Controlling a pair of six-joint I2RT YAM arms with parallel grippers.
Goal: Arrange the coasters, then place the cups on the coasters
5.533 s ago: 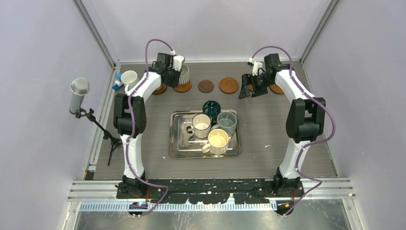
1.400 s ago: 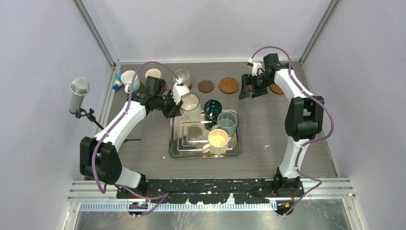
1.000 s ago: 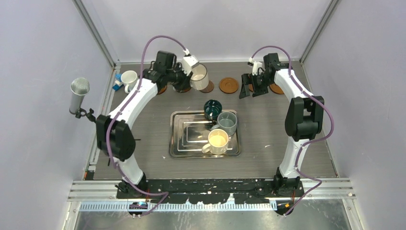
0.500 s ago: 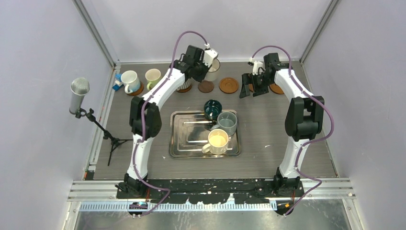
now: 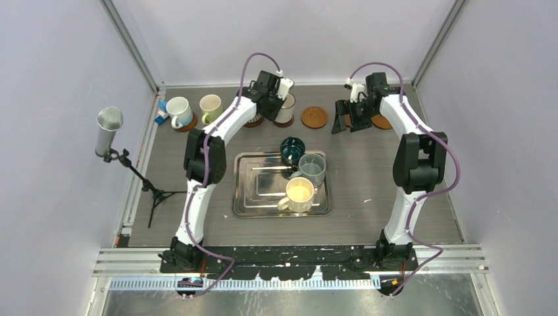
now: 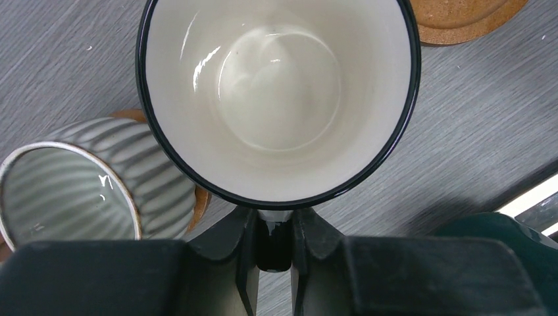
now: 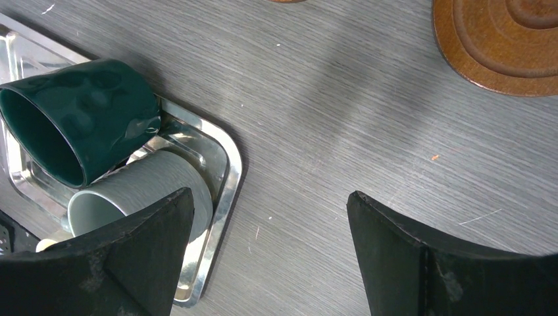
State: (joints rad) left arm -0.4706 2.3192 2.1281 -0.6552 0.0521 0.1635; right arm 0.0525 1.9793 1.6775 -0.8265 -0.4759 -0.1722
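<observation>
The coaster's near edge shows beneath the white cup, so the left gripper will next move down, put the cup onto the dark brown coaster and let go of its handle.
My left gripper is shut on the handle of a white cup with a dark rim. It holds the cup upright in the back row, right over the dark brown coaster, which the cup hides. Just left stands the ribbed grey cup on an orange coaster. A white cup and a light green cup stand on coasters at the back left. An empty orange coaster lies to the right. My right gripper hangs open over bare table, nothing between its fingers.
The steel tray in the middle holds a teal cup on its side, a grey-blue cup and a cream cup. Another coaster lies by my right gripper. A microphone stand is at the left.
My left arm has carried the white cup from the tray to the back row and lowered it over the dark brown coaster. The right arm has not moved.
</observation>
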